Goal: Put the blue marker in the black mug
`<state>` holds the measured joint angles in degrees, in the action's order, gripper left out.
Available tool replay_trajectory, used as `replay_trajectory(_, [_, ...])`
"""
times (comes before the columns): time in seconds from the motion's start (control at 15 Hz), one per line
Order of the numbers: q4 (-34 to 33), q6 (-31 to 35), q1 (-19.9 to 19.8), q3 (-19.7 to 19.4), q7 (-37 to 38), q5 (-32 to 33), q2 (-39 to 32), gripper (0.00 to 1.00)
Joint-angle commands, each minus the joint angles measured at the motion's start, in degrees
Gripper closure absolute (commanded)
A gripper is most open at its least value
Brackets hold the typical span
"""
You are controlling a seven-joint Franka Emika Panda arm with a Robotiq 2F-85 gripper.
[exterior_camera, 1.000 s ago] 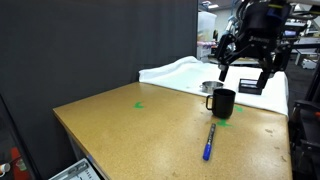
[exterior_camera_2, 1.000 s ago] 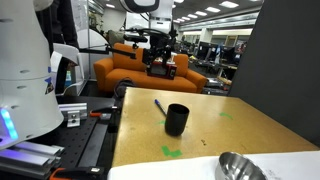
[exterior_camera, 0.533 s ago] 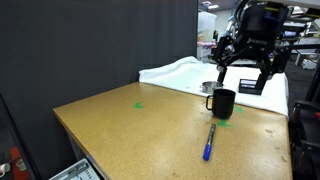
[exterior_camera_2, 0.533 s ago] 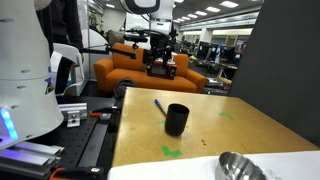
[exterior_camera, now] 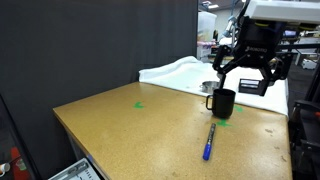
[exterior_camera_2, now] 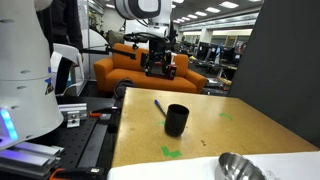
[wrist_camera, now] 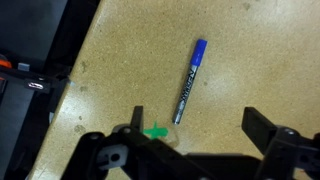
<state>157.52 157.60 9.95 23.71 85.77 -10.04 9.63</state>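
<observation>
I need to lower and turn my gripper until its open fingers are on both sides of the marker's middle (exterior_camera: 210, 141) (wrist_camera: 190, 82), because the blue marker lies below it at a slant to the fingers.
The blue marker (exterior_camera: 209, 141) lies flat on the tan table, apart from the black mug (exterior_camera: 223, 103), which stands upright with its handle to one side. In an exterior view the mug (exterior_camera_2: 176, 119) and marker (exterior_camera_2: 159, 106) also show. In the wrist view the marker (wrist_camera: 188, 81) lies diagonally below me. My gripper (exterior_camera: 243, 78) hangs open and empty well above the table, over the marker; its two fingers frame the wrist view (wrist_camera: 195, 128). It also shows in an exterior view (exterior_camera_2: 157, 66).
Green tape marks sit on the table (exterior_camera: 139, 103) (exterior_camera_2: 172, 152) (wrist_camera: 156, 131). A silver round tin (exterior_camera_2: 238, 167) rests on a white sheet (exterior_camera: 178, 71) at the table's far end. A flat black box (exterior_camera: 249, 87) lies beyond the mug. A black curtain (exterior_camera: 90, 45) borders one side.
My gripper has lowered a little above the table. The marker and mug have not moved.
</observation>
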Motion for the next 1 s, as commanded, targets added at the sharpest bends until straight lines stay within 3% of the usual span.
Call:
replay_trajectory(0.0, [-3.09, -0.21, -2.61, 1.09, 12.84, 12.23, -4.70, 0.00])
replay_trajectory(0.2, [-6.68, 0.90, -3.20, 1.01, 20.07, 20.03, -11.05, 0.00])
replay_trajectory(0.47, [-12.09, 4.14, -2.08, -2.10, 24.17, 24.72, -21.61, 0.00])
replay_trajectory(0.8, [-15.68, 12.69, -3.48, -2.75, 20.71, 20.96, -32.61, 0.00])
replay_trajectory(0.87, [-15.75, 14.66, 0.49, -5.91, 16.09, 14.94, -33.53, 0.00])
replay_trajectory(0.93, [-15.81, 16.52, -0.07, -5.16, 14.54, 12.81, -35.05, 0.00])
